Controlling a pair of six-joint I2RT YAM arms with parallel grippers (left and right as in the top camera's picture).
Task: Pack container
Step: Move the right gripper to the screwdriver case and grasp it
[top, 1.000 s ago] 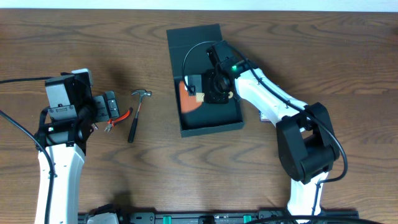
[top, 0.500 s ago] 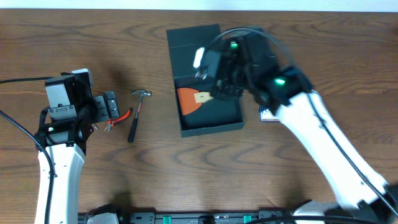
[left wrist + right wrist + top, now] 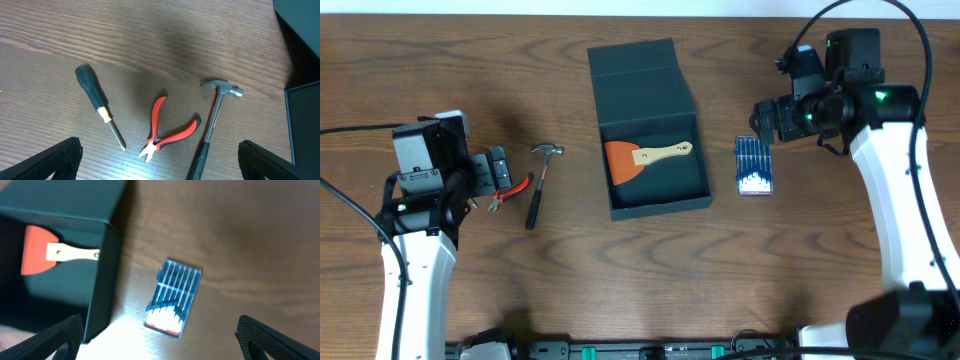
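Note:
My right gripper should lower and turn to straddle the long sides of the blue case, because the case is below it and at an angle in the wrist view.
The dark teal-grey container [image 3: 660, 207] stands open at the table's middle, its lid flap folded back. A scraper [image 3: 640, 157] with an orange blade and a wooden handle lies inside it and also shows in the right wrist view [image 3: 37, 255]. My right gripper [image 3: 765, 120] is open and empty, above and just behind the small blue case of bits [image 3: 753, 166], right of the container wall [image 3: 102, 280]. My left gripper [image 3: 492, 170] is open and empty above a hammer [image 3: 212, 125], red pliers [image 3: 167, 132] and a screwdriver [image 3: 99, 105].
The blue case of bits [image 3: 173, 297] lies on the wood below my right gripper. The hammer [image 3: 540, 180] and pliers [image 3: 510, 190] lie left of the container. The left fingers [image 3: 160, 160] frame the tools.
My right arm has lifted out of the container, leaving the scraper inside, and swung right over the blue case. The left arm has not moved.

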